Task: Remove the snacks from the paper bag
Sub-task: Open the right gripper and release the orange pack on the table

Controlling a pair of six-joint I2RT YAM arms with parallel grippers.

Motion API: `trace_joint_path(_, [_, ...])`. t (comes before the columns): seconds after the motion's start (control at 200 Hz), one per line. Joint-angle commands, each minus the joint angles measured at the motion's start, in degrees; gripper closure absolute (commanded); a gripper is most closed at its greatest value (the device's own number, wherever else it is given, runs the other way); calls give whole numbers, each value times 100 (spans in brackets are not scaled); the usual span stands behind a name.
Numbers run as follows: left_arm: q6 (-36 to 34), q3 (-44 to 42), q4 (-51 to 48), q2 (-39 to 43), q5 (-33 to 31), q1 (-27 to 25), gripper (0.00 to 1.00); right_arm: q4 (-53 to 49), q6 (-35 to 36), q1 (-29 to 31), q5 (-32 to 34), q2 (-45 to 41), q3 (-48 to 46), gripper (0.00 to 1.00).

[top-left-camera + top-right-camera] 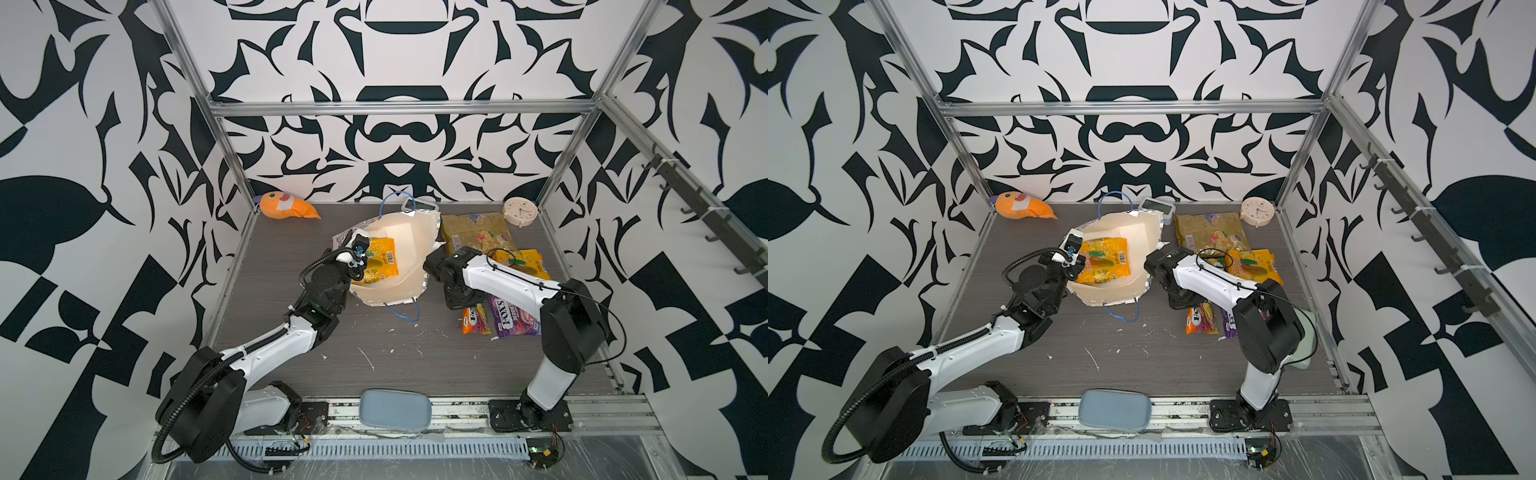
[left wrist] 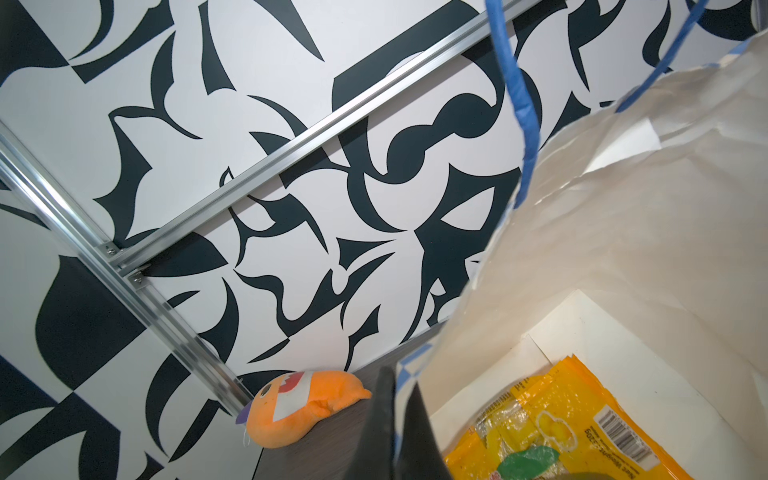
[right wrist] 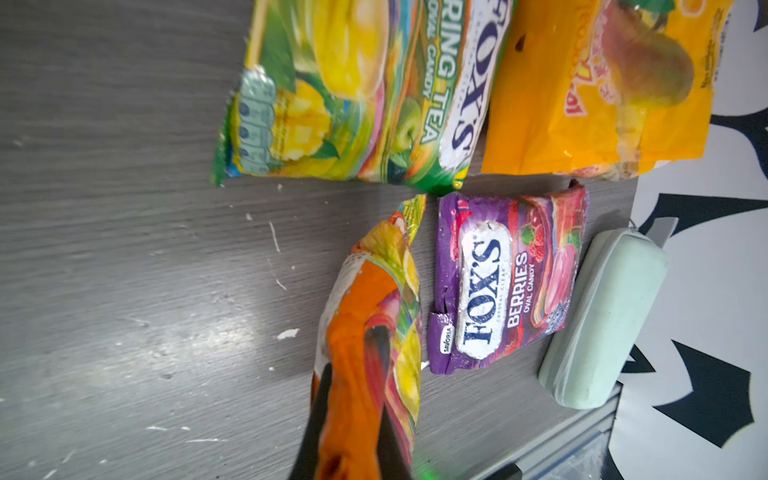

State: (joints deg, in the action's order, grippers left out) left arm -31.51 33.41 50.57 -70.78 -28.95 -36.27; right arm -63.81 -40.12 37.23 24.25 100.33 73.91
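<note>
I should lower my right gripper toward the purple FOX'S packet [image 3: 498, 282] and release the orange FOX'S packet, as bare tabletop beside the purple one is below the gripper.
The paper bag [image 1: 411, 241] lies open at mid-table, its white inside showing in both top views. A yellow-orange mango snack [image 1: 378, 266] rests inside it, also seen in the left wrist view [image 2: 561, 428]. My left gripper [image 2: 395, 374] is shut on the bag's checkered rim. My right gripper [image 3: 353, 390] is shut on the orange FOX'S packet [image 3: 365, 316], right of the bag. Beside it lie the purple FOX'S packet [image 3: 498, 282], a green-yellow packet [image 3: 353, 91] and another mango packet [image 3: 602, 83]. The olive-gold packet [image 1: 473, 232] lies behind them.
An orange plush toy [image 1: 286, 205] sits at the back left and a round cream clock [image 1: 519, 212] at the back right. A small white digital clock [image 1: 1156, 205] stands behind the bag. A blue-grey pouch [image 1: 395, 409] lies at the front edge, a pale green one [image 3: 602, 316] by the right wall.
</note>
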Motion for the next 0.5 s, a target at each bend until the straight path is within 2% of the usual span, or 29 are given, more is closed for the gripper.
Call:
trace_joint_path(0.0, [18, 37, 304, 123, 21, 24, 100, -229, -100, -49, 177, -22, -33, 99])
trace_joint_path(0.16, [151, -81, 307, 237, 58, 30, 100, -167, -9, -99, 290, 33, -144, 98])
trace_joint_path(0.295, [250, -53, 60, 320, 106, 28, 100, -43, 120, -115, 295, 60, -116, 93])
trace_joint_path(0.4, [190, -52, 199, 235, 30, 24, 100, -69, 154, -141, 353, 102, -19, 86])
trace_joint_path(0.495, [196, -14, 30, 268, 44, 24, 100, 53, 195, -158, 272, 92, 26, 74])
